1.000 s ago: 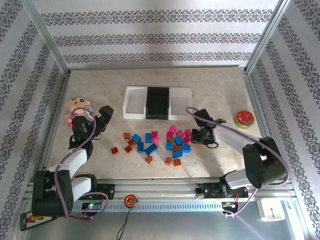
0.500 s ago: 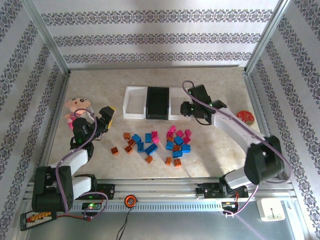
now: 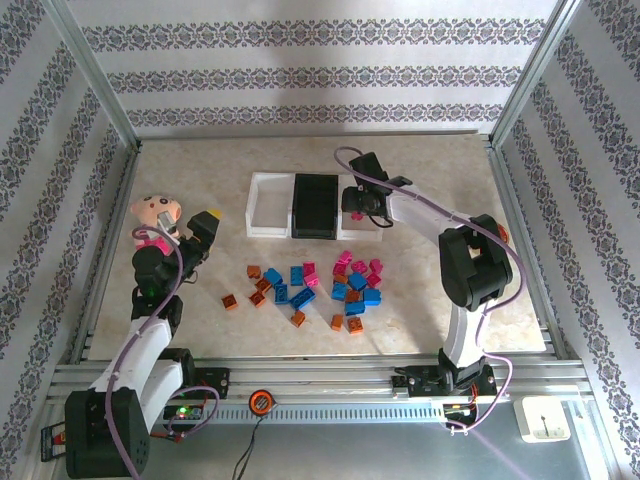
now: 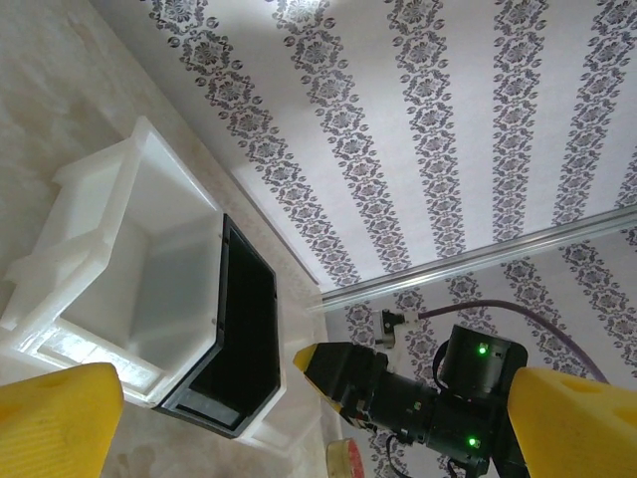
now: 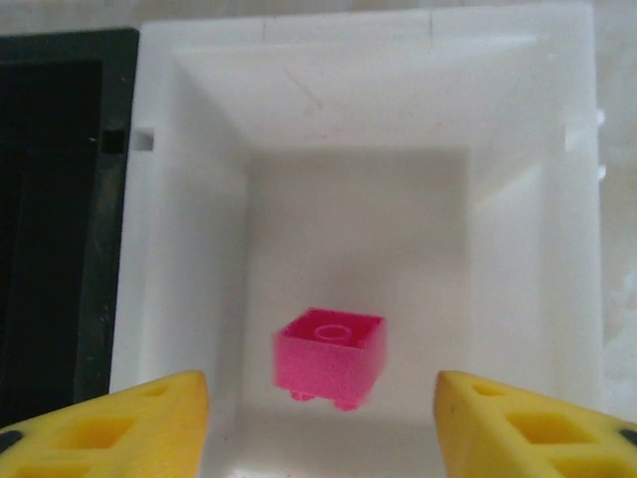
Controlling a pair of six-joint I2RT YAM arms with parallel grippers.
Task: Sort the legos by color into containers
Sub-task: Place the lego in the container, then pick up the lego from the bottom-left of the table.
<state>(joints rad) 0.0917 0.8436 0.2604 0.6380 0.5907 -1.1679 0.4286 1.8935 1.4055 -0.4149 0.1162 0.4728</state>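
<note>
My left gripper tips downward next and draws back and down onto the lone orange lego (image 3: 229, 301), since that lies below it, nearer my base.
My right gripper (image 3: 352, 203) (image 5: 320, 423) hangs open above the right white tray (image 3: 374, 184) (image 5: 189, 119). A pink brick (image 5: 329, 351), blurred, is inside that tray between and below the yellow fingertips, touching neither. The black tray (image 3: 316, 205) (image 5: 50, 199) (image 4: 249, 329) sits in the middle, and the left white tray (image 3: 264, 206) (image 4: 129, 249) is beside it. Blue, orange and pink legos (image 3: 320, 285) lie scattered on the table in front of the trays. My left gripper (image 3: 205, 222) (image 4: 314, 398) is open and raised at the left, holding nothing.
A pink plush doll (image 3: 155, 213) lies beside the left arm. A red round tin (image 4: 344, 460) sits right of the trays, mostly behind the right arm in the top view. Metal frame posts and patterned walls close in the table.
The right gripper travelled from the lego pile to above the right white tray and opened, letting go of the pink brick. The left arm drew back slightly to the left.
</note>
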